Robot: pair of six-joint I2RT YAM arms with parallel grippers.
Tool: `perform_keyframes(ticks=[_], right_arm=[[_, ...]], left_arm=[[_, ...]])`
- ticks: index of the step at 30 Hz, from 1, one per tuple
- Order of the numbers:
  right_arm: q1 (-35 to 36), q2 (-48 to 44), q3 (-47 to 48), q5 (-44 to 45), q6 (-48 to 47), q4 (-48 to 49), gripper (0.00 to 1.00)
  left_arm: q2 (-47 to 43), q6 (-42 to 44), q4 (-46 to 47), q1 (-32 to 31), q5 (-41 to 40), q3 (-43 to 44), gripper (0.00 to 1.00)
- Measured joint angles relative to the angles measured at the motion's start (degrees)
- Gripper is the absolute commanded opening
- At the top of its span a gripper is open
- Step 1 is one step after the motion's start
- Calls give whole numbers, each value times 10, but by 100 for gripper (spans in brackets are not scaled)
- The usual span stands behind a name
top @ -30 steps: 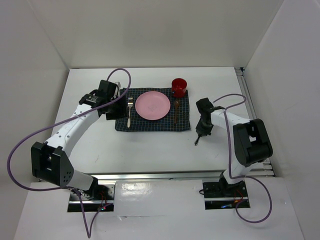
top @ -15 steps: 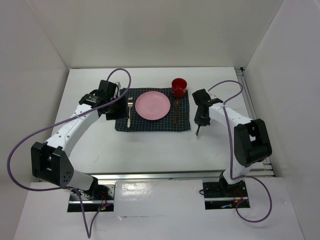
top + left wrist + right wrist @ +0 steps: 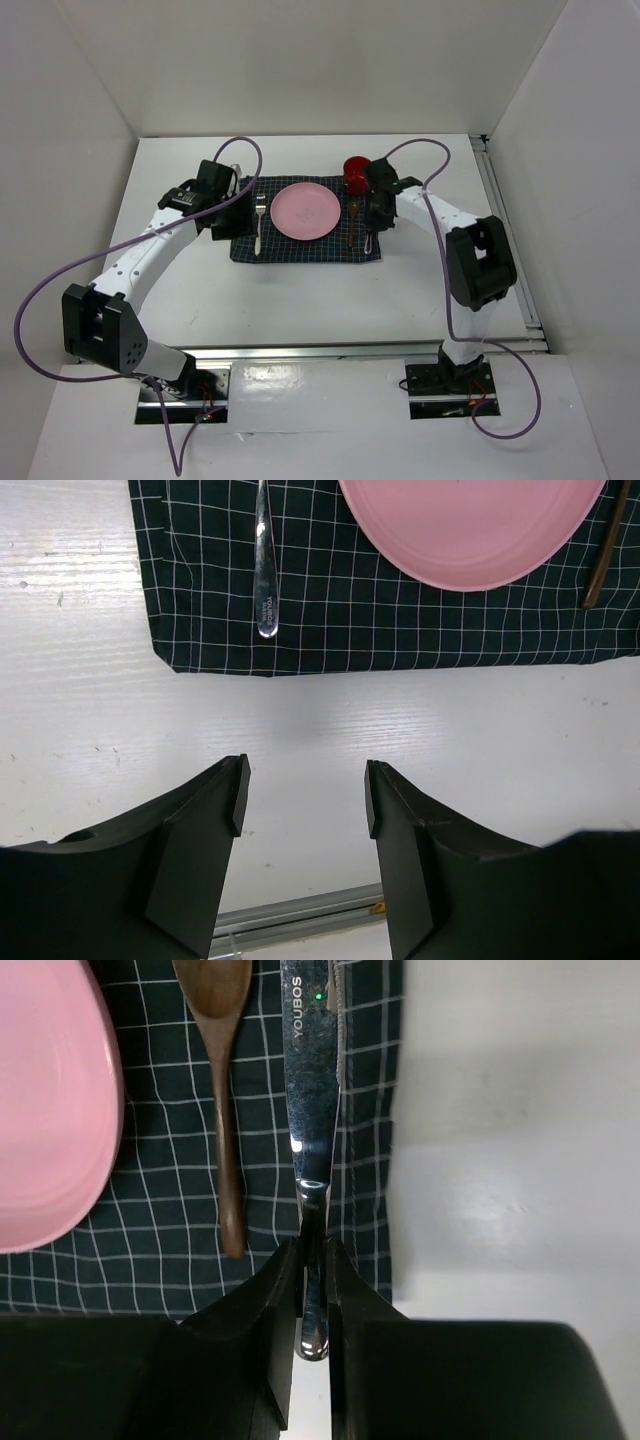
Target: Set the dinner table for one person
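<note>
My right gripper holds the steel knife's handle above the mat [image 3: 300, 248] and needs to ease down and slightly toward the wooden spoon and release it, because the part of the mat beside the spoon [image 3: 366, 237] is free.
On the white dinner table [image 3: 300, 300] lies a dark checked mat [image 3: 300, 248] with a pink plate [image 3: 305, 211], a metal fork [image 3: 258, 225] on its left, a wooden spoon [image 3: 352, 222] on its right and a red cup [image 3: 357, 172] at its far right corner. My right gripper [image 3: 313, 1295] is shut on the handle of a steel knife [image 3: 310, 1080], held over the mat's right edge beside the wooden spoon [image 3: 225, 1100]. My left gripper [image 3: 303, 810] is open and empty over bare table near the mat's left front corner, with the fork [image 3: 264, 570] ahead.
A metal rail [image 3: 505, 230] runs along the table's right edge and another along the near edge [image 3: 300, 915]. White walls enclose the back and sides. Both arms' cables loop above the table.
My right gripper has carried the knife left and away from me, from bare table right of the mat to above the mat's right edge. The left arm has not moved.
</note>
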Motion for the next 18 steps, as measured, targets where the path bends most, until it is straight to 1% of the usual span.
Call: perform_keyframes(ticks=[5, 8, 10, 11, 12, 13, 16, 18], right_arm=[[0, 77, 49, -18, -21, 7, 0], [0, 113, 71, -25, -29, 12, 10], [2, 129, 83, -23, -30, 11, 22], [3, 134, 87, -19, -31, 11, 34], [3, 135, 87, -15, -30, 11, 51], [4, 135, 88, -11, -27, 9, 58], [4, 127, 95, 5, -28, 2, 72], [4, 112, 101, 20, -23, -6, 74]], left_arm=[[0, 0, -2, 0, -9, 0, 66], [0, 0, -4, 0, -10, 0, 66], [0, 0, -4, 0, -11, 0, 66], [0, 0, -4, 0, -12, 0, 66], [0, 0, -4, 0, -13, 0, 66], [0, 0, -4, 0, -14, 0, 66], [0, 1, -5, 0, -19, 0, 66], [0, 1, -6, 0, -20, 0, 66]])
